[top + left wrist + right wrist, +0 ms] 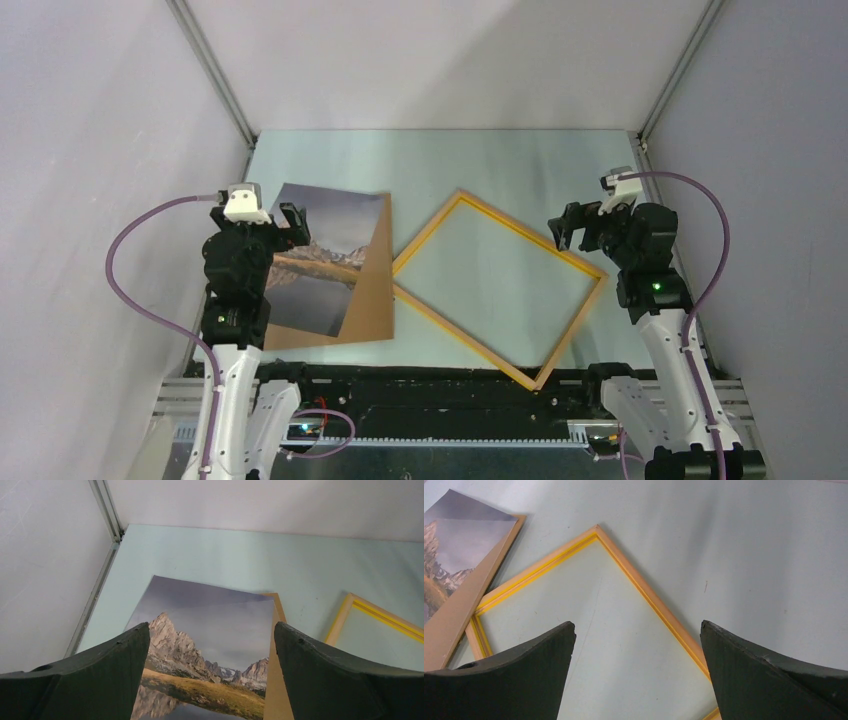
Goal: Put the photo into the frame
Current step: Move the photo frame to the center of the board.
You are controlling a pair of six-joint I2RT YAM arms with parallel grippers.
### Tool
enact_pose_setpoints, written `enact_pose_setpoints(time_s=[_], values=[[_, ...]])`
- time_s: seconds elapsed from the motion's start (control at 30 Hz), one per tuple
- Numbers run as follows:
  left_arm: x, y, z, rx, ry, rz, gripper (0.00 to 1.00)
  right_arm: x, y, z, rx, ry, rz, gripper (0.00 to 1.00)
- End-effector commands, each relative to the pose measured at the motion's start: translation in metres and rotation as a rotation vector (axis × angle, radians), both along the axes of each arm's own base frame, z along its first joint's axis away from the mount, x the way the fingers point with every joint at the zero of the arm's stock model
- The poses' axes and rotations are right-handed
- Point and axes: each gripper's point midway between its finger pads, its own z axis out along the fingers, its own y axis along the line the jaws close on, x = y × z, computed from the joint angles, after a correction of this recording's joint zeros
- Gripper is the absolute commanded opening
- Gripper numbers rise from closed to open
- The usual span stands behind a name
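My right gripper next swings leftward in the top view to the frame's near edge by the backing board, turns across that edge's slant, lowers and closes.
The photo [325, 262], a mountain mirrored in a lake, lies face up at the left on a brown backing board [371, 300]. It also shows in the left wrist view [215, 645]. The frame [497, 288] with yellow-orange edges lies empty and turned like a diamond at the centre right; it also shows in the right wrist view [644, 587]. My left gripper [287, 224] is open and empty, raised over the photo's left part. My right gripper [572, 228] is open and empty above the frame's far right edge.
The backing board's right edge [275, 680] sticks out from under the photo and touches the frame's left corner [474, 625]. White walls with metal corner posts [215, 75] enclose the pale table [500, 160].
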Motion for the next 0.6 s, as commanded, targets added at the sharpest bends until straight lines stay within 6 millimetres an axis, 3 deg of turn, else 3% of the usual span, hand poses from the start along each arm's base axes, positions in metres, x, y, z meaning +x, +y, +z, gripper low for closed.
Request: enact_pose_setpoints(time_s=[0.0,0.57], values=[[-0.0011,0.005,0.0117,0.015,-0.045,0.018,0.98,0.001,0.0046,0.0098,-0.004,-0.037,0.029,1.0],[-0.0048,0.0079,0.0197,-0.001,-0.064,0.031,0.98,-0.0049,0.0117,0.0137,-0.016,-0.053,0.074,1.0]])
